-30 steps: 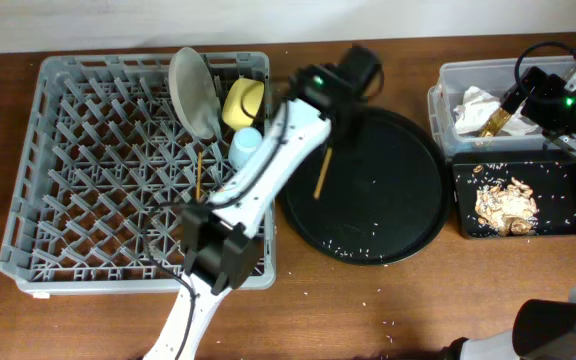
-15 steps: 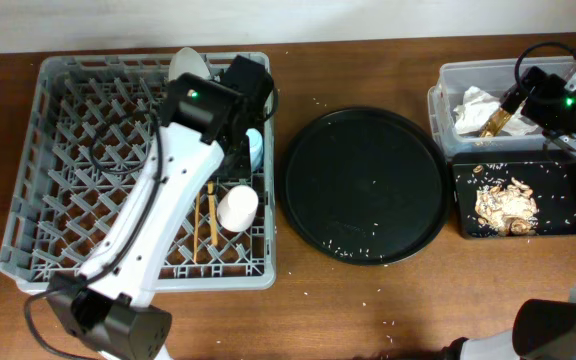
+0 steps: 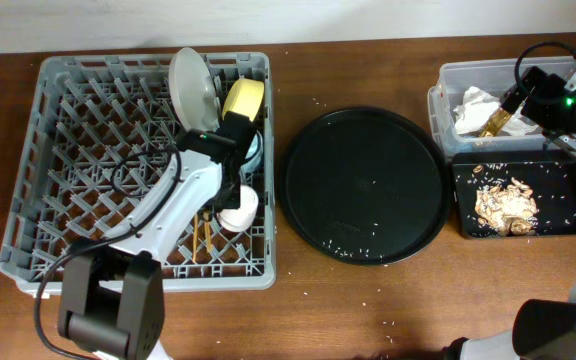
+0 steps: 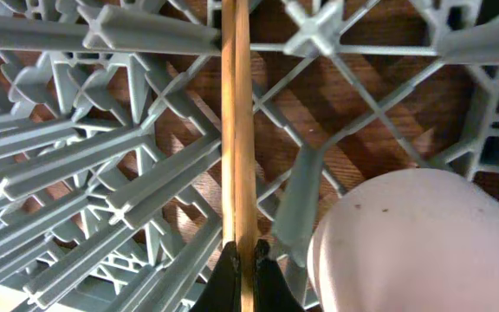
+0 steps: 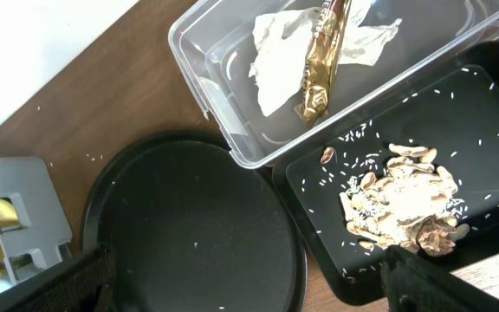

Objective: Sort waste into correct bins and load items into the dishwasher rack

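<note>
Another chopstick is already in the gap between pegs just to the left, so my left gripper will next move this chopstick slightly outward beside the pinkish-white cup (image 3: 239, 208) and release it alongside.
My left gripper (image 4: 243, 260) is shut on a thin wooden chopstick (image 4: 236, 130) and holds it low between the pegs of the grey dishwasher rack (image 3: 88, 130). It sits right beside the pinkish-white cup (image 4: 405, 243). In the overhead view the left gripper (image 3: 220, 198) is at the rack's right side by the cup (image 3: 239, 208) and the chopsticks (image 3: 203, 235). The grey plate (image 3: 190, 85) and yellow bowl (image 3: 244, 100) stand at the back. The light blue cup (image 3: 254, 150) is partly hidden by the arm. My right gripper (image 5: 249, 290) is open and empty above the bins.
The clear tub (image 5: 197, 52) holds crumpled white paper (image 5: 275, 61) and the brown scrap (image 5: 323, 61). The shallow black tray (image 5: 319, 173) holds food leftovers (image 5: 401, 204) and white grains. The large round black tray (image 3: 363, 185) lies between the rack and the bins.
My left arm carried the chopstick from over the round black tray into the rack and lowered it beside the pinkish-white cup. The right arm has not moved.
</note>
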Robot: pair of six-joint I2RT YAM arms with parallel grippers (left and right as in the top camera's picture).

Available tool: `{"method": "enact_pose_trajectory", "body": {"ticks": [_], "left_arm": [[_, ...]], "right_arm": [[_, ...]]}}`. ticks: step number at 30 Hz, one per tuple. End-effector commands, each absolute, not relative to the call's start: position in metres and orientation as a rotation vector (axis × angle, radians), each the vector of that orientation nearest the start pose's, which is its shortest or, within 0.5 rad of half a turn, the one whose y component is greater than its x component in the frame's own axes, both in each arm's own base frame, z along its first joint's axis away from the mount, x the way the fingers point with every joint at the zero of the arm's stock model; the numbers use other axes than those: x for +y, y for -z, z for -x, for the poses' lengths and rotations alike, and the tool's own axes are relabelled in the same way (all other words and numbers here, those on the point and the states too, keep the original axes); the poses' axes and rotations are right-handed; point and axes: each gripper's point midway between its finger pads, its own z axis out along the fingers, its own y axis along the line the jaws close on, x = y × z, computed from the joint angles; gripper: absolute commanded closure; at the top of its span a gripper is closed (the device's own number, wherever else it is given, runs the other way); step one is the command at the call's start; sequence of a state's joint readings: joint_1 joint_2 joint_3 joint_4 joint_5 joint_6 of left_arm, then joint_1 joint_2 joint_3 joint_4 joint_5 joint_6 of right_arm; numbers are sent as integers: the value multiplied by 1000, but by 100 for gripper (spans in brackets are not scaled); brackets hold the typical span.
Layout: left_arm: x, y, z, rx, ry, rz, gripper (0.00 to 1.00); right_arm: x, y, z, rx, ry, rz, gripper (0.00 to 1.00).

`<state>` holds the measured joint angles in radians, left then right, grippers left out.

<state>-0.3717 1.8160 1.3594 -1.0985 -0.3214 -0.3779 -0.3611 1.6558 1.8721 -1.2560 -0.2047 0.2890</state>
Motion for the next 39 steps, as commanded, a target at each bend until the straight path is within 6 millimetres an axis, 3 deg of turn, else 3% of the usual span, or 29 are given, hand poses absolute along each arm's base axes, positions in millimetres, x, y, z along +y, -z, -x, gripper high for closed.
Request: {"method": "enact_pose_trajectory", "body": {"ticks": [1, 4, 7, 13, 14, 15, 16, 19, 21, 22, 23, 24, 25, 33, 34, 36, 37, 39], "left_arm": [[-72, -112, -333, 2906, -329, 0, 100], [-74, -130, -340, 2833, -291, 17, 100], [-75, -127, -358, 2774, -315, -45, 99], [-69, -112, -372, 2708, -373, -106, 99], [-67, -112, -372, 2708, -384, -105, 93], [-66, -112, -372, 2707, -390, -105, 76], [-66, -111, -371, 2708, -389, -104, 66], [-69, -113, -374, 2699, -365, -64, 62], [-90, -127, -381, 2689, -193, -63, 60], [-105, -149, -390, 2647, -80, -70, 59], [-119, -182, -400, 2576, 32, -76, 51], [-130, -210, -404, 2518, 122, -87, 35], [-135, -237, -404, 2454, 176, -92, 1], [-134, -236, -403, 2461, 172, -93, 1], [-134, -236, -403, 2461, 172, -93, 1], [-134, -236, -403, 2461, 172, -93, 1], [-134, -236, -403, 2461, 172, -93, 1], [-134, -236, -403, 2461, 172, -93, 1]], "right_arm": [[-105, -286, -378, 2463, -242, -756, 1], [-105, -286, -378, 2463, -242, -756, 1], [-105, -286, -378, 2463, -242, -755, 1], [-105, -286, -378, 2463, -242, -756, 1], [-105, -286, -378, 2463, -242, -756, 1], [-105, -286, -378, 2463, -242, -756, 1], [-105, -286, -378, 2463, -242, -756, 1], [-105, -286, -378, 2463, -242, -755, 2], [-105, -286, -378, 2463, -242, -756, 1], [-105, -286, -378, 2463, -242, -756, 2], [-105, -286, -378, 2463, -242, -756, 2], [-105, -286, -378, 2463, -242, -756, 2], [-105, -286, -378, 2463, -242, -756, 2], [-106, -284, -379, 2468, -242, -758, 2], [-102, -286, -379, 2466, -244, -745, 2], [-81, -315, -371, 2414, -148, -642, 2], [-51, -348, -372, 2325, -21, -388, 2], [-11, -363, -372, 2211, -23, -124, 2]]}}
